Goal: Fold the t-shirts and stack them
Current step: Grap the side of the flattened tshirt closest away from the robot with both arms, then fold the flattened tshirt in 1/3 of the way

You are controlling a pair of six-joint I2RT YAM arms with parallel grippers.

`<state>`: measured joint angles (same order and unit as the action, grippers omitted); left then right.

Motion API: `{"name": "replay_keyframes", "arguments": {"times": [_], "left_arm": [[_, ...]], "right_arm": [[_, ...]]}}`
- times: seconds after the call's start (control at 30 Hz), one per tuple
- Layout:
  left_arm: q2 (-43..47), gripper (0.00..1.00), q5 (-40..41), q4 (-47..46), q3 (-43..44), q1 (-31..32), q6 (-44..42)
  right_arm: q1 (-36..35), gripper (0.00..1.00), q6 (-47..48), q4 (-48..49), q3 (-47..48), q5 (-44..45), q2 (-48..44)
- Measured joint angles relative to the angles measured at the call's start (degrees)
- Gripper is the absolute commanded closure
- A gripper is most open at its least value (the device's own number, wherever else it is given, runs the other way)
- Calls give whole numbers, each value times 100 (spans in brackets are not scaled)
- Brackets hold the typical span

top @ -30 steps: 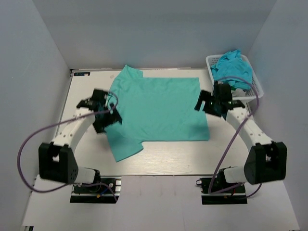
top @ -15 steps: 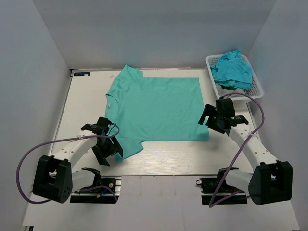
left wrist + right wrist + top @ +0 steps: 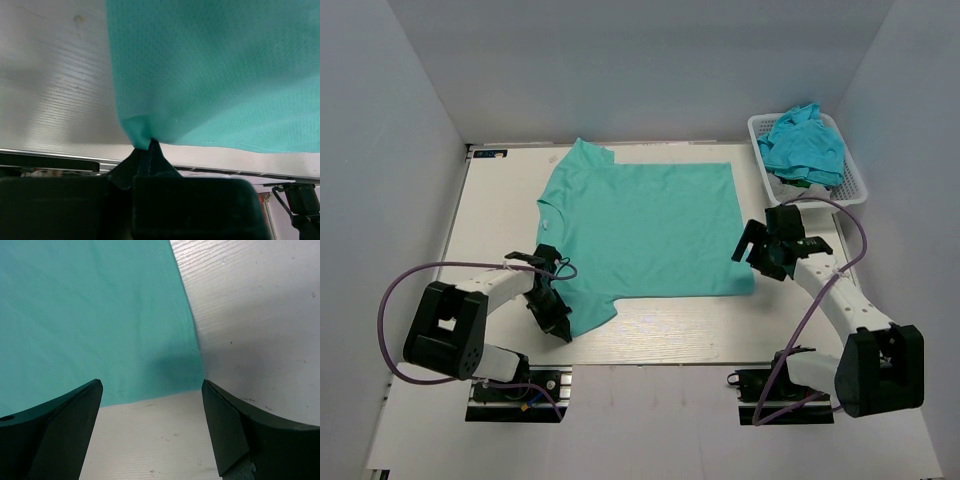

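Observation:
The robot's right gripper needs to move down and back next, onto the t-shirt's hem corner [image 3: 747,287] [image 3: 194,382], because the left gripper already pinches the shirt's other near corner.
One teal t-shirt [image 3: 645,230] lies spread flat on the pale table [image 3: 500,200]. My left gripper [image 3: 557,318] sits low at the shirt's near-left sleeve. In the left wrist view the left gripper [image 3: 148,145] is shut on a pinched corner of the t-shirt [image 3: 215,70]. My right gripper [image 3: 752,252] hovers open over the near-right corner. The right wrist view shows the right gripper [image 3: 152,385] with its fingers [image 3: 60,425] wide apart either side of the t-shirt's [image 3: 90,315] hem corner, holding nothing. More teal t-shirts [image 3: 805,145] are heaped in the basket.
A white mesh basket [image 3: 853,185] stands at the far right of the table, just behind the right arm. Grey walls close in the left, back and right. Purple cables loop from both arms. The table's near edge runs just below the left gripper.
The left arm has drawn back to the near-left sleeve and its gripper has shut on the fabric. The right gripper has moved down from beside the basket to the near-right corner, still open.

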<state>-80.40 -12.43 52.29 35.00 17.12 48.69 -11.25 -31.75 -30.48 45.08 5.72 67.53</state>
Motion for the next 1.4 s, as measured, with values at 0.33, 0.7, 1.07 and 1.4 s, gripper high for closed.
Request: {"name": "replay_keyframes", "arguments": {"times": [0.33, 0.7, 1.07, 1.4], "left_arm": [[122, 100, 389, -105, 227, 24, -44], [267, 100, 435, -114, 289, 24, -39], [424, 100, 157, 131, 990, -24, -70], [28, 100, -144, 304, 2411, -96, -238]], "right_arm": [[4, 18, -197, 0, -533, -179, 404], [68, 44, -398, 380, -815, -68, 800], [74, 93, -496, 584, -879, -275, 872], [74, 100, -330, 144, 289, -562, 1147]]}}
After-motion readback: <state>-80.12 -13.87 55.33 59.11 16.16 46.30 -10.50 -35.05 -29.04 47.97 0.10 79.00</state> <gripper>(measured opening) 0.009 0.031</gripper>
